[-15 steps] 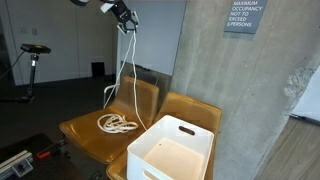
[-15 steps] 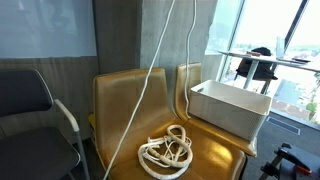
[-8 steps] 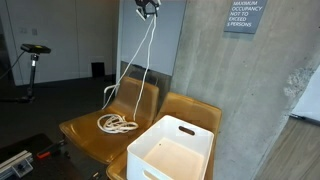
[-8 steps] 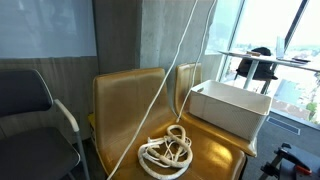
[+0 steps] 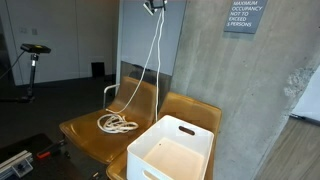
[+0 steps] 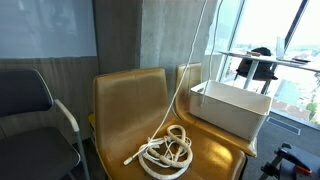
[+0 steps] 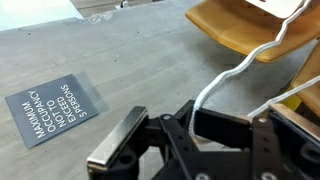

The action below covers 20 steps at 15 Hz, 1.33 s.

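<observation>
My gripper brings the hanging part of the rope down toward the loose coil on the chair seat (image 5: 117, 124) next. Then it releases the white rope above it, since it lies far below.
My gripper (image 5: 153, 5) is at the top edge of an exterior view, high above the chairs, and shut on a white rope (image 5: 152, 60). The rope hangs down from it to a loose coil (image 5: 117, 123) on the seat of a yellow-brown chair (image 5: 85, 135). The coil (image 6: 165, 152) and the rising strand (image 6: 190, 70) show in both exterior views. In the wrist view the rope (image 7: 240, 68) runs between the black fingers (image 7: 125, 140) of my gripper (image 7: 205, 135). A white bin (image 5: 175, 150) sits on the neighbouring yellow-brown chair, open and empty.
A concrete wall with an occupancy sign (image 5: 245, 15) stands behind the chairs. A grey chair with a metal armrest (image 6: 30, 110) is beside the coil's chair. A stand (image 5: 33, 55) is far back on the dark floor. A table (image 6: 255, 60) is by the window.
My gripper has risen and moved toward the concrete wall with the rope in it. The hanging strand has swung over toward the bin's side and hangs straighter. The coil stays on the seat.
</observation>
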Tool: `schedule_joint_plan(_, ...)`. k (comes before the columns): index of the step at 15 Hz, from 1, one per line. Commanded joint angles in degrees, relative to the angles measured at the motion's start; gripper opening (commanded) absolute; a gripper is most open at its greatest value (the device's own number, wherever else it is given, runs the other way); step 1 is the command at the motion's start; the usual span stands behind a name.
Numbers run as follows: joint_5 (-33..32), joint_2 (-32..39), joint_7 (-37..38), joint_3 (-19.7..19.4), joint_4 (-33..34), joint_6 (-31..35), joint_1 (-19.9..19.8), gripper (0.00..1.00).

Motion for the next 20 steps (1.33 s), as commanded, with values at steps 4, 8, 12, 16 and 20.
schedule_joint_plan(4, 0.19, 0.71, -1.21, 0.08, 1.94, -1.74, 0.18, 0.0)
schedule_joint_plan(8, 0.25, -0.22, 2.05, 1.17, -1.75, -2.42, 1.99, 0.0)
schedule_joint_plan(12, -0.41, -1.26, 7.11, 2.82, -6.84, -4.21, 5.2, 0.0)
schedule_joint_plan(16, 1.06, -3.27, 15.19, 5.27, -14.88, -6.27, 9.44, 0.0)
schedule_joint_plan(20, 4.81, -3.52, 22.0, 7.61, -21.36, -5.38, 11.07, 0.0)
